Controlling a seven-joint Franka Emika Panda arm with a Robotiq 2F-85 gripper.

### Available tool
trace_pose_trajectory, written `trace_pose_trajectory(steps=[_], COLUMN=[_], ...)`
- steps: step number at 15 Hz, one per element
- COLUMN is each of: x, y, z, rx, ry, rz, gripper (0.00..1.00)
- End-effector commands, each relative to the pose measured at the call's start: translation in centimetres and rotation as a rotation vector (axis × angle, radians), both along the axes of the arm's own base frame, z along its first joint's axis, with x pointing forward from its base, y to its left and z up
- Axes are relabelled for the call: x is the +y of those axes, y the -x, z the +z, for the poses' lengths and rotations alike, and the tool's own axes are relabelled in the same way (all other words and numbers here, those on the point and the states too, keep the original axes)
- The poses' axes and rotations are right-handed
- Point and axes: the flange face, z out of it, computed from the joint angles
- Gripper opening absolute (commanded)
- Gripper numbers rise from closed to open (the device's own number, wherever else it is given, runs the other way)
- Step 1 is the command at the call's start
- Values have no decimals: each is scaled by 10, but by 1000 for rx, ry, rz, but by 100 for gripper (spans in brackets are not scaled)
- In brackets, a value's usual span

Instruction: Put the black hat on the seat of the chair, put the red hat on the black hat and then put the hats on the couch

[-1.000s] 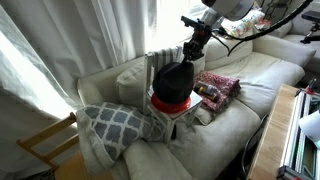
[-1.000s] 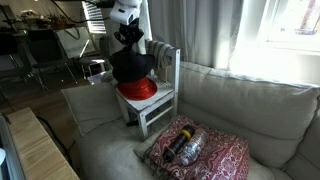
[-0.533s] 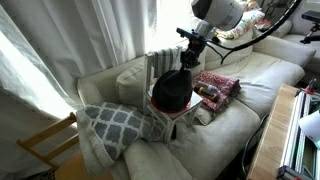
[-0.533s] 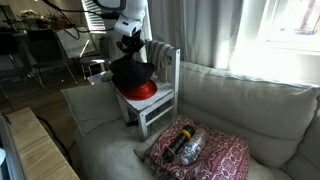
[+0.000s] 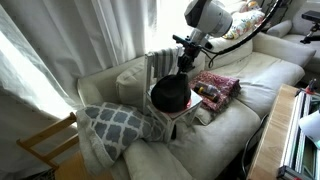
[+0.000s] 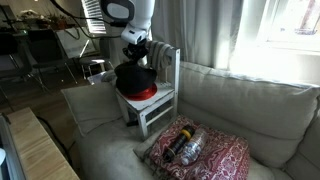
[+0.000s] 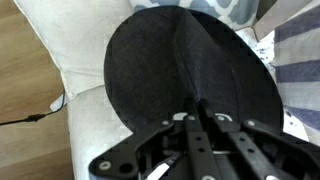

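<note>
The black hat is already over the red hat, so my gripper should move down slightly toward the chair's backrest and let go of the hat over the seat.
The black hat hangs from my gripper, which is shut on a pinch of its crown. It sits over the red hat, which lies on the seat of the small white chair standing on the cream couch. In an exterior view the black hat covers most of the red hat on the chair, with the gripper above. In the wrist view the black hat fills the middle of the frame and the fingers are closed on it.
A red patterned cloth with a dark bottle-like object lies on the couch beside the chair. A grey patterned pillow lies on the chair's other side. A tan wooden chair and a wooden tabletop stand at the edges.
My gripper has come down with the black hat, which now rests lower over the red hat and hides more of it.
</note>
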Motion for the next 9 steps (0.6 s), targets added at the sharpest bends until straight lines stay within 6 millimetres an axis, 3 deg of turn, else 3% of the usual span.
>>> trace_pose_trajectory(steps=[1,4,6,9], x=[-3,-6,-8,-9], y=[-11,-15,-17,-20], z=[-18,-31,-37,-35], rx=[19,34,41,35], ry=[41,73,92,121], rz=[-25,-25,-23,-20], gripper=[2,3,31,56])
